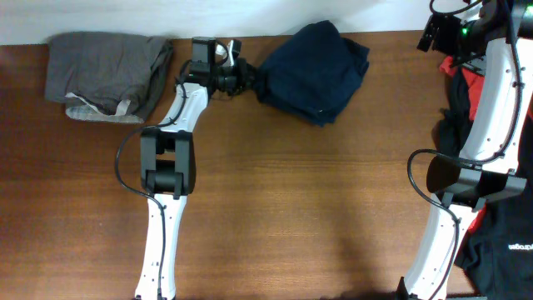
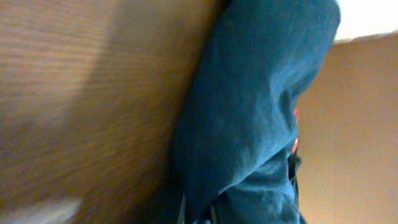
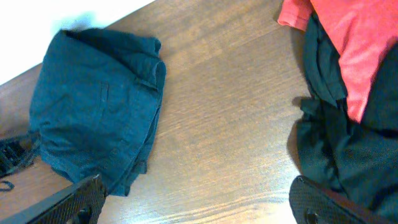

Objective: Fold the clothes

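I will next drag the pinched edge of the navy garment [image 1: 315, 71] with my left gripper to the left in the overhead view, toward the grey garment, because there is empty table between them.
The navy blue garment [image 1: 315, 71] lies bunched and partly folded at the back middle of the table. My left gripper [image 1: 250, 81] is at its left edge. In the left wrist view the fingertips [image 2: 198, 210] are close together with the navy cloth [image 2: 261, 106] between them. My right gripper [image 3: 193, 205] is open wide and empty, held above the table between the navy garment [image 3: 93, 106] and the red-and-black clothes [image 3: 348, 81]. The gripper's own jaws are not clear in the overhead view.
A folded grey garment [image 1: 104, 71] lies at the back left. A red-and-black pile [image 1: 462, 92] sits at the right edge behind the right arm, and black cloth [image 1: 508, 246] hangs at the front right. The table's back edge meets a white wall.
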### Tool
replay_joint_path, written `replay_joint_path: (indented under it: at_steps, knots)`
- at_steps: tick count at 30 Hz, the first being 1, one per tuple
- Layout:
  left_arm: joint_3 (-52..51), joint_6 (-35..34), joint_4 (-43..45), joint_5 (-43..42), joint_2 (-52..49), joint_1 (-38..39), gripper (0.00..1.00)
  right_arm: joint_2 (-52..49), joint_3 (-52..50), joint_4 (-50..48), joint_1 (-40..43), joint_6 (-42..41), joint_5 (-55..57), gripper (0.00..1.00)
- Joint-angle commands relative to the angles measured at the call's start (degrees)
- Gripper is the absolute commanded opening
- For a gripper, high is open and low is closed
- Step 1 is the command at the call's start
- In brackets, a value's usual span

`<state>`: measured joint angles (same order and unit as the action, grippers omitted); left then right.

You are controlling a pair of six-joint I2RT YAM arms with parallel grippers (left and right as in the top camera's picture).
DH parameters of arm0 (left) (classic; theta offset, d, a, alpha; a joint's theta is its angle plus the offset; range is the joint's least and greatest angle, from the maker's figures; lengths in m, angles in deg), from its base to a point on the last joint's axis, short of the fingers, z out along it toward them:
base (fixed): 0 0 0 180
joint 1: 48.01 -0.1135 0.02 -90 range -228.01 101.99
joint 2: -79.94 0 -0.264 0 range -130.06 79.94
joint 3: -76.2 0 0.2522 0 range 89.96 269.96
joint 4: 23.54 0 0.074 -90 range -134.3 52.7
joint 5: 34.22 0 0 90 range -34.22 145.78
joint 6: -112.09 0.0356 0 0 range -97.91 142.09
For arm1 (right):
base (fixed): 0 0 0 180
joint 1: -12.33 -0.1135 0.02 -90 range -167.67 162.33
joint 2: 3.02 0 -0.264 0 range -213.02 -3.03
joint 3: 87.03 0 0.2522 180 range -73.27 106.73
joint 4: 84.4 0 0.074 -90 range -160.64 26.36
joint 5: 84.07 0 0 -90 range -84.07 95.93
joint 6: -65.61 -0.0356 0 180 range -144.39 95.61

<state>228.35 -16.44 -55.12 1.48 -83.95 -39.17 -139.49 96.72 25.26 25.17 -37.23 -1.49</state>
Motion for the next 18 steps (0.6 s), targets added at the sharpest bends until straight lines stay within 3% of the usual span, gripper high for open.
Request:
replay_joint_path:
  at_steps: [1, 5, 10, 18]
  knots:
    - [-0.22, 11.21, -9.01, 1.77, 3.67, -0.61, 0.00, -0.81, -0.33, -0.76, 0.26, 0.31, -1.20, 0.99]
    - [-0.22, 20.81, -23.41, 14.14, 10.43, -0.61, 0.00, -1.77, -0.33, -1.01, 0.20, 0.31, -1.22, 0.99]
    - [-0.22, 26.36, -34.95, 33.75, 17.68, -1.22, 0.00, -3.52, -0.33, -1.42, -0.07, -0.13, -1.27, 0.99]
    - [-0.22, 26.82, -46.97, 38.75, 20.26, -6.60, 0.00, -4.55, -0.33, -2.27, -1.22, -0.11, -1.22, 0.99]
